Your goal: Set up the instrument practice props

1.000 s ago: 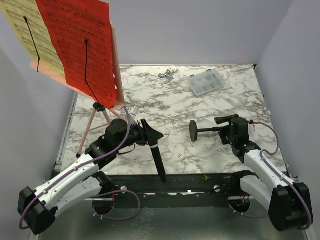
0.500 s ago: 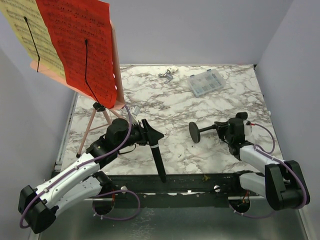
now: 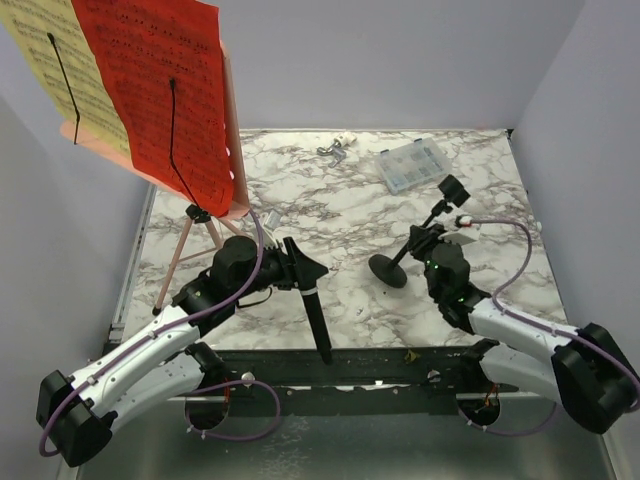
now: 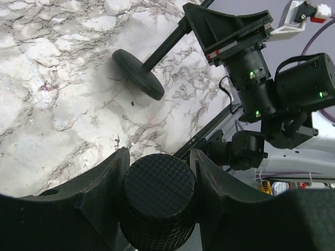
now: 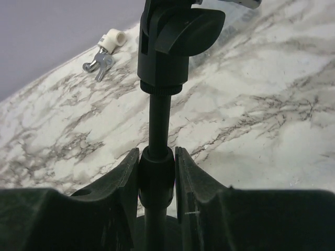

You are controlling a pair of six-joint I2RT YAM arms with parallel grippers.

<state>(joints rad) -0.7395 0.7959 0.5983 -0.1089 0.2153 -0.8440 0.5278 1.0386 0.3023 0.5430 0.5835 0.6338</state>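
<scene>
The leaning stand's pole turns upright next as my right gripper moves toward the microphone (image 3: 317,322), so that its round base (image 3: 387,270) stands on the tabletop.
The pink music stand (image 3: 176,258) rises at the far left on thin tripod legs, carrying a yellow page (image 3: 45,70) and a red page (image 3: 150,90). My left gripper (image 3: 297,266) (image 4: 157,157) is shut on the black microphone (image 3: 317,322); its mesh head (image 4: 157,196) fills the gap between the fingers. My right gripper (image 3: 428,247) (image 5: 157,157) is shut on the pole of the microphone stand (image 3: 405,252) (image 5: 158,117). That stand leans, with its round base (image 3: 387,270) (image 4: 138,73) low toward the left arm and its clip (image 3: 454,190) (image 5: 180,29) raised.
A clear compartment box (image 3: 412,165) lies at the back right. Small white and metal bits (image 3: 335,148) (image 5: 104,54) lie near the back wall. Grey walls close in both sides. A black rail (image 3: 380,365) runs along the table's near edge.
My right gripper has shut on the stand's pole and swung it from lying flat to leaning up, its clip now raised toward the back. The left arm has not moved.
</scene>
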